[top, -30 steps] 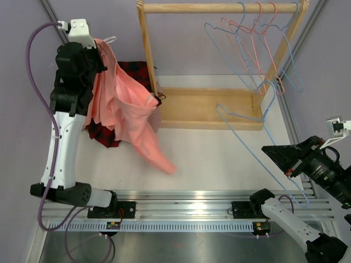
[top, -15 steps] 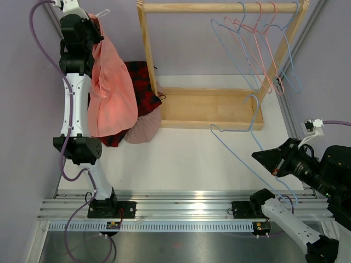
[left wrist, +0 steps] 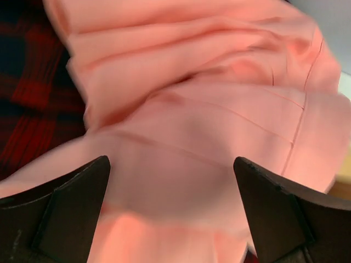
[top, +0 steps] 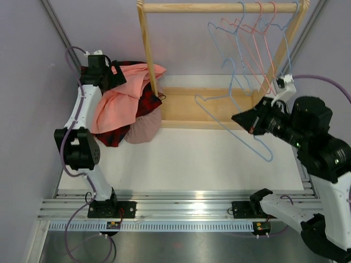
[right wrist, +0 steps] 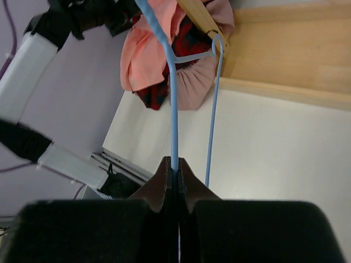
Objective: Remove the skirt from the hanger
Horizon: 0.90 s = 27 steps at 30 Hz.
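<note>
The hanger is bare, so my right gripper will next move outward to the rack's top bar and put the hanger's hook over the empty part of the bar beside the other hangers (top: 221,8).
The pink skirt (top: 117,104) lies crumpled on a pile of clothes at the back left, off the hanger. My left gripper (top: 113,76) hovers just over its top edge. In the left wrist view the skirt (left wrist: 208,109) fills the frame and my left gripper (left wrist: 173,211) is open, its dark fingers (left wrist: 66,208) spread wide with only cloth beneath them. My right gripper (top: 237,118) is shut on the bare blue hanger (top: 241,123), held in the air in front of the rack. Seen from the right wrist, the gripper (right wrist: 174,164) pinches the hanger wire (right wrist: 173,98).
A wooden rack (top: 208,107) stands at the back with several wire hangers (top: 258,38) on its top rail. A red plaid garment (top: 147,101) and a mauve one (top: 143,130) lie under the skirt beside the rack post (top: 146,49). The metal base rail (top: 181,200) runs along the near edge.
My left gripper has opened and come down, and the skirt has dropped from it onto the pile. My right arm has carried the hanger toward the rack.
</note>
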### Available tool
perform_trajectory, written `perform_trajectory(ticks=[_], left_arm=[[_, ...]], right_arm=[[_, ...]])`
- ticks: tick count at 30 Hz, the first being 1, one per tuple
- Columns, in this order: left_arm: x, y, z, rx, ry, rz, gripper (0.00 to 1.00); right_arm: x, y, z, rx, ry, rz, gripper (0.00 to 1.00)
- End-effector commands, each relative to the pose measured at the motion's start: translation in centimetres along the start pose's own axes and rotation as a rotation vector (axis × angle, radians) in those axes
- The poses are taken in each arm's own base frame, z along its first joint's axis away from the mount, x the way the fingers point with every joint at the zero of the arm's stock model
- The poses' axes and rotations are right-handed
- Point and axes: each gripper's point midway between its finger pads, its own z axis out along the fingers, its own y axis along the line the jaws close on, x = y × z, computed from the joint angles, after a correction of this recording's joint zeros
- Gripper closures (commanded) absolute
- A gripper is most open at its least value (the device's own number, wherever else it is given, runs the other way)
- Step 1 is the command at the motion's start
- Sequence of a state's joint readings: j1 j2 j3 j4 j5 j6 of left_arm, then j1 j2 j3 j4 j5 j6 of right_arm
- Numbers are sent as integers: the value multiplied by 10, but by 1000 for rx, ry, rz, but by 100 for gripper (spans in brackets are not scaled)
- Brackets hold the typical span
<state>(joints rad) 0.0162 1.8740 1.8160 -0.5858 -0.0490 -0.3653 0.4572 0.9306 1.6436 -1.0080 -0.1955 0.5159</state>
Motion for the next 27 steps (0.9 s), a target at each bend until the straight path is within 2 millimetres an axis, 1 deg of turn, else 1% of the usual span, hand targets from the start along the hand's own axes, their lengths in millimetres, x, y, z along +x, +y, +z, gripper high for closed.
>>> perform_trajectory(ticks=[1, 2, 3, 4, 5, 6, 7, 8, 9, 10, 11, 12, 13, 14, 15, 16, 17, 18, 19, 20, 21, 22, 24, 26, 27], left_arm=[[-76, -22, -148, 69, -361, -32, 1], [-67, -20, -160, 62, -359, -26, 1], [-42, -9, -158, 24, -316, -5, 1], [-36, -17, -191, 52, -352, 6, 1], [-18, -14, -197, 49, -334, 26, 1], [15, -13, -191, 42, -282, 57, 1], [24, -10, -216, 73, -316, 55, 1], [38, -8, -220, 87, -304, 74, 1], [65, 0, -216, 78, -267, 95, 1], [71, 8, -230, 80, -284, 92, 1], [78, 15, -236, 73, -283, 95, 1], [96, 26, -235, 47, -233, 110, 1], [99, 31, -246, 51, -247, 106, 1], [106, 34, -249, 53, -235, 108, 1], [111, 36, -253, 59, -228, 103, 1], [120, 39, -255, 62, -209, 104, 1], [123, 40, -263, 86, -223, 97, 1], [125, 40, -265, 94, -232, 88, 1], [134, 43, -260, 94, -220, 92, 1], [136, 43, -263, 108, -233, 91, 1], [138, 45, -261, 106, -232, 89, 1], [145, 47, -256, 99, -214, 95, 1], [149, 48, -252, 97, -209, 98, 1], [158, 51, -246, 91, -195, 105, 1], [158, 51, -246, 94, -195, 102, 1]], right_arm=[[-76, 24, 22, -35, -208, -120, 100], [-86, 24, 29, -22, -228, -133, 100], [-96, 22, 36, 1, -253, -134, 100], [-106, 22, 58, 8, -258, -138, 100], [-121, 29, 59, -3, -295, -154, 100], [-127, 23, 83, 23, -287, -151, 100], [-141, 31, 83, 8, -321, -160, 100], [-148, 31, 92, 14, -328, -169, 100], [-149, 26, 115, 29, -305, -165, 100], [-160, 33, 115, 15, -334, -171, 100], [-164, 32, 123, 23, -338, -170, 100], [-165, 25, 142, 40, -327, -167, 100], [-170, 28, 145, 33, -340, -171, 100], [-175, 19, 158, 68, -357, -164, 100], [-179, 16, 163, 79, -369, -160, 100], [-182, 13, 167, 88, -380, -144, 100], [-183, 5, 176, 113, -382, -131, 100], [-184, 0, 181, 125, -388, -121, 100], [-184, -3, 185, 131, -389, -109, 100], [-181, -10, 195, 147, -379, -101, 100], [-177, -15, 202, 154, -366, -98, 100], [-174, -17, 206, 157, -359, -95, 100], [-167, -25, 215, 173, -340, -91, 100], [-164, -27, 216, 181, -330, -94, 100], [-160, -31, 217, 188, -318, -94, 100]])
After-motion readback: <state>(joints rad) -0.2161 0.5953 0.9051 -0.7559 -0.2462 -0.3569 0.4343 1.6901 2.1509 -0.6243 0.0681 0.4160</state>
